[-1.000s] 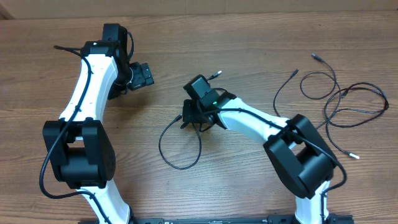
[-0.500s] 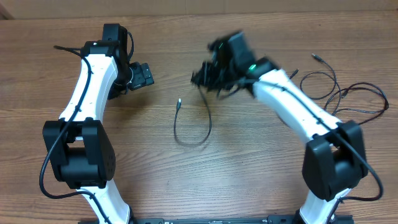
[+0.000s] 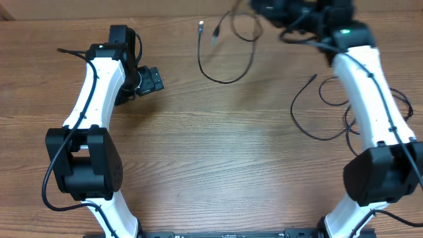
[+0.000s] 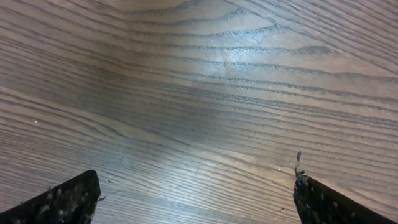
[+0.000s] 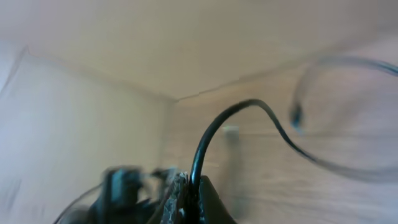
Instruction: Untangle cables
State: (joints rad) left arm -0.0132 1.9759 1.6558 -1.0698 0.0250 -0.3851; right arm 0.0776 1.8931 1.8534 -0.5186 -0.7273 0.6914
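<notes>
I lower my right gripper back over the loose cable loops next, below it and to its right in the overhead view, to release its cable.
My right gripper (image 3: 266,9) is at the far edge of the table, blurred by motion, shut on one thin black cable (image 3: 225,80). That cable hangs from it in a loop, and its two plug ends (image 3: 201,25) lie near the far edge. In the right wrist view the cable (image 5: 214,130) rises from between the closed fingers of the right gripper (image 5: 193,196). More cables (image 3: 295,116) lie in loose loops on the right, partly hidden by the right arm. My left gripper (image 3: 151,80) stands open at the far left; in its wrist view the left gripper (image 4: 196,202) has only bare wood between its fingers.
A wooden table (image 3: 211,165) carries both white arms. A pale wall (image 5: 81,124) rises just past the far edge, close to the right gripper. The remaining cable loops (image 3: 400,106) reach toward the table's right edge.
The right arm has swung from the table's middle to the far right edge, dragging the held cable with it. The left arm has not moved.
</notes>
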